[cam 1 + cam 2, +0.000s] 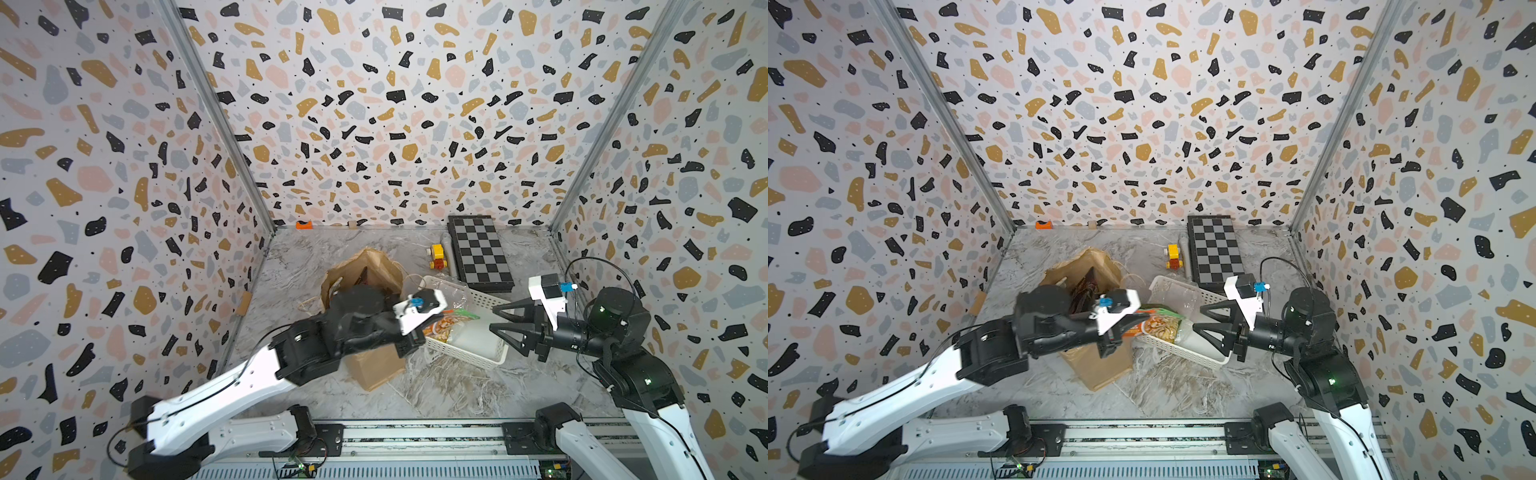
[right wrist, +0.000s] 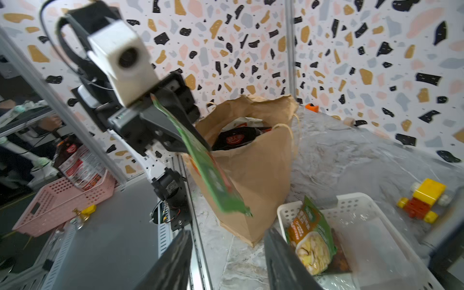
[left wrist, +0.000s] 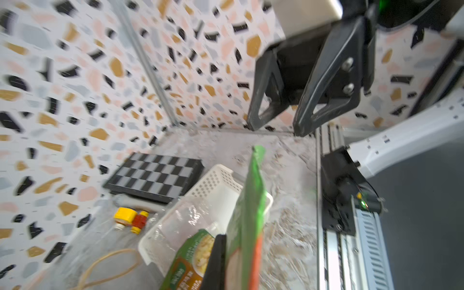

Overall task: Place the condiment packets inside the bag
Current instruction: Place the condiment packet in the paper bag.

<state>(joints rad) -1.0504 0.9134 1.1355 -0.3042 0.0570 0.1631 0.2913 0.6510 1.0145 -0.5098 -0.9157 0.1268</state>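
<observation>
The left gripper will next swing outward over the bag's opening (image 1: 361, 272), which is beside and below it, then go down and let go, because the packet hangs over the basket.
My left gripper (image 3: 226, 266) is shut on a green-and-orange condiment packet (image 3: 248, 226). The packet hangs edge-on over the near end of the white basket (image 3: 218, 180), just right of the bag (image 2: 258, 170). The tan paper bag (image 1: 365, 270) stands open with a black-and-red packet (image 2: 236, 138) inside. A second green-and-orange packet (image 2: 311, 241) and a clear one (image 2: 371, 231) lie in the basket. My right gripper (image 1: 493, 319) hovers over the basket's right end, facing the left gripper (image 1: 436, 318), open and empty. Its fingers (image 2: 283, 263) stand well apart.
A folded chessboard (image 1: 480, 253) lies at the back right, with a yellow-and-red toy (image 1: 437, 257) beside it. The paper bag's cord handle sticks out by the basket. A small orange object (image 1: 304, 225) sits at the back wall. Patterned walls close in three sides.
</observation>
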